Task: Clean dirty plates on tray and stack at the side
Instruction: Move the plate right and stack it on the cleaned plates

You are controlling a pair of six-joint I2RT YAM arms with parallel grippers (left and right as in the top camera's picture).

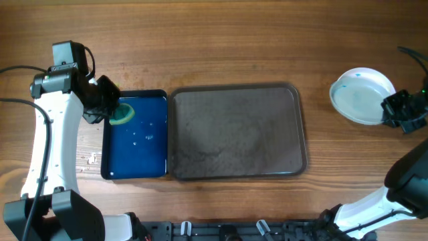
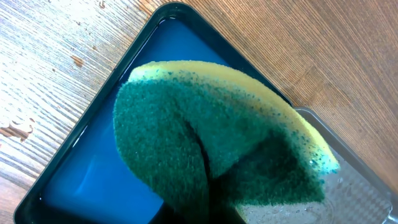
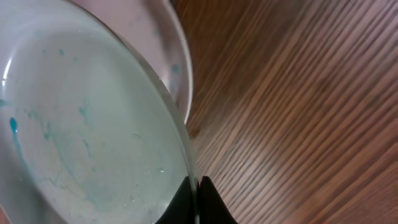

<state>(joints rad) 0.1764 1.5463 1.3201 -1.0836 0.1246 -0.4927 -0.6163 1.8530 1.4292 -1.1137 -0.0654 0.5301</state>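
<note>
The plate in my right gripper comes down next until it rests on the white plate beneath. My right gripper then releases the held plate's rim, because that white plate already starts the stack.
The dark grey-brown tray (image 1: 237, 130) lies mid-table with no plates on it. My right gripper (image 1: 390, 111) is shut on the rim of a white plate (image 1: 361, 97) at the far right of the table. In the right wrist view the gripper's fingers (image 3: 198, 198) pinch the plate (image 3: 81, 124), which is wet with faint blue smears. Another white plate rim (image 3: 177, 59) shows just beneath it. My left gripper (image 1: 110, 107) is shut on a green and yellow sponge (image 1: 123, 114) over the blue tray. The sponge (image 2: 211, 130) hides the left gripper's fingers (image 2: 205, 214) in the left wrist view.
A smaller glossy blue tray (image 1: 144, 157) holding water sits against the grey tray's left side; it also shows in the left wrist view (image 2: 81, 180). Small specks lie on the wood left of it (image 1: 90, 158).
</note>
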